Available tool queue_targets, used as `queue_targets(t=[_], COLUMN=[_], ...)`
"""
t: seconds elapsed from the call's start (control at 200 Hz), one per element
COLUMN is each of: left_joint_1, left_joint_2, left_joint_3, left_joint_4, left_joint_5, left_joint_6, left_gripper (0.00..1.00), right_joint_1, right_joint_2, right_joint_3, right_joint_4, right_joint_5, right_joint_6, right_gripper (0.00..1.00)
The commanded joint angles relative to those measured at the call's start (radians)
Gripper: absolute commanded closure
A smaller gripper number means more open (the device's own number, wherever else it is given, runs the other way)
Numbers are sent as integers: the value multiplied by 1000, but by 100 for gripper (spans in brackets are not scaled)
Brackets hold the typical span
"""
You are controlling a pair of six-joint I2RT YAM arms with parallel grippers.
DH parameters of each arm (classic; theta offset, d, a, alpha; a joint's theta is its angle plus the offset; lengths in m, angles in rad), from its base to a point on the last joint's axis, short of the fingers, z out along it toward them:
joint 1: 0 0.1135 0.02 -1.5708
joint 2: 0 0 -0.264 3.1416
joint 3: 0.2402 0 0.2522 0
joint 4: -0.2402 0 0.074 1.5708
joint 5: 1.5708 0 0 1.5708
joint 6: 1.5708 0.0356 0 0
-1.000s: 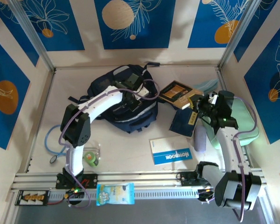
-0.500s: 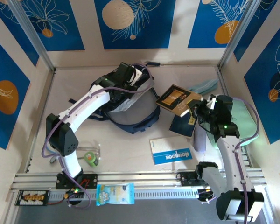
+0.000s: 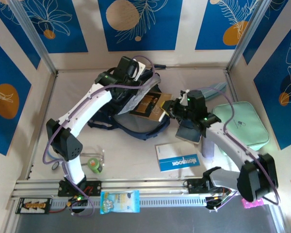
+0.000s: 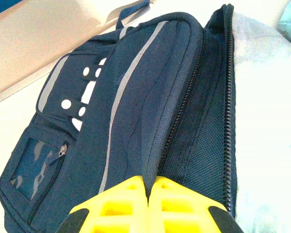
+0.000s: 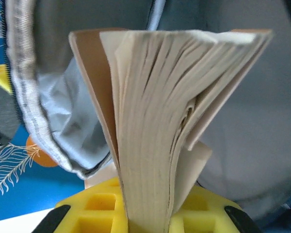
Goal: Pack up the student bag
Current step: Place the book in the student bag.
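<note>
The brown-covered book (image 3: 148, 104) will next be pushed by the right gripper away from the robot's base, then down through the student bag's opening.
The student bag (image 3: 140, 130), a navy backpack with grey trim, lies at the back middle of the table. My left gripper (image 3: 138, 82) is shut on a fold of the student bag (image 4: 136, 111) beside the zip and holds the main flap up; its yellow fingers (image 4: 111, 208) pinch the fabric. My right gripper (image 3: 170, 108) is shut on a brown-covered book (image 3: 148, 104), whose far end reaches into the bag's open mouth. In the right wrist view the book's page edges (image 5: 155, 121) stand fanned above the gripper (image 5: 150, 216), with the bag's grey lining (image 5: 63, 111) around them.
A blue notebook (image 3: 178, 160) lies near the front, with a dark blue flat item (image 3: 189, 130) behind it. A mint-green case (image 3: 240, 124) sits at the right. A green tape roll (image 3: 93, 165) and a cable (image 3: 53, 145) lie front left; a snack packet (image 3: 119, 201) rests on the rail.
My right arm has swung left, carrying the book from beside the bag into its open mouth. My left gripper has pulled the bag's flap higher and further back.
</note>
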State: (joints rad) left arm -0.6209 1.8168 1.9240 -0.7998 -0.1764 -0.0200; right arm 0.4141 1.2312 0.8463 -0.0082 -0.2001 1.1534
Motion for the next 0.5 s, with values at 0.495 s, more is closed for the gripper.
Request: queue_targets(t=[0.495], left_joint_1=[93], left_joint_2=[9], left_joint_3=[96], left_joint_4=[19], left_joint_5=[188], left_joint_6=[-118], left_gripper=[100], right_joint_1=[93], right_joint_2=[533], right_joint_3=[246], right_joint_4=[373], right_joint_5=[167], right_joint_6=[21], right_gripper=[100])
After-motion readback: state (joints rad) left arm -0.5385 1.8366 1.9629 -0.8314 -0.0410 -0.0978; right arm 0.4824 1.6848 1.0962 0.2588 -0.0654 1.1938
